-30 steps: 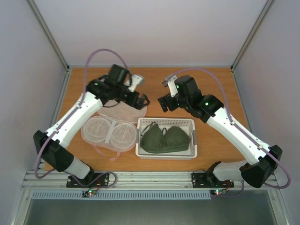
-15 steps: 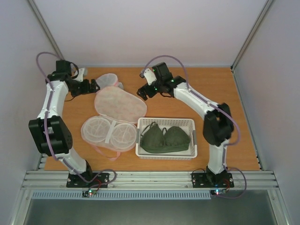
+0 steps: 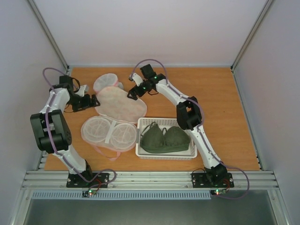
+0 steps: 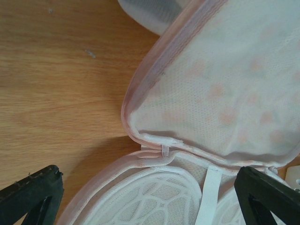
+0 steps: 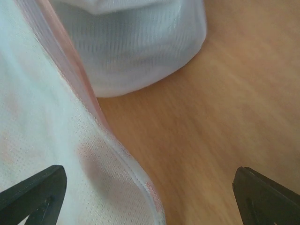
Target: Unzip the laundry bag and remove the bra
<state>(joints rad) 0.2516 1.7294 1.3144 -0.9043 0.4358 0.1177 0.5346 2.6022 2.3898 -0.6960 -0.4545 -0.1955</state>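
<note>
My right gripper will next lower and ease back onto the printed lid's far rim [image 3: 138, 99] to close, since that rim is below it between its open fingers.
The laundry bag [image 3: 117, 119] lies unzipped and spread open. Its printed lid [image 3: 121, 105] is folded back and the two white mesh lobes [image 3: 108, 133] face up. The dark olive bra [image 3: 165, 139] lies in the white basket [image 3: 192, 124], outside the bag. My left gripper [image 3: 91, 101] is open and empty at the lid's left edge. In the left wrist view its gripper [image 4: 150, 197] spans the bag's hinge seam [image 4: 164, 150]. My right gripper [image 3: 132, 92] is open and empty at the lid's far edge. In the right wrist view the gripper [image 5: 150, 199] hovers over the lid's rim [image 5: 117, 154].
A small round white mesh pouch [image 3: 105, 83] with a pink rim lies behind the lid, and it also shows in the right wrist view [image 5: 140, 42]. The bag's pink loop strap [image 3: 105, 153] trails toward the near edge. Enclosure walls stand on three sides.
Both arms have come down toward the bag's lid. The left gripper now sits at the lid's left edge, the right at its far edge. The lid lies uncovered.
</note>
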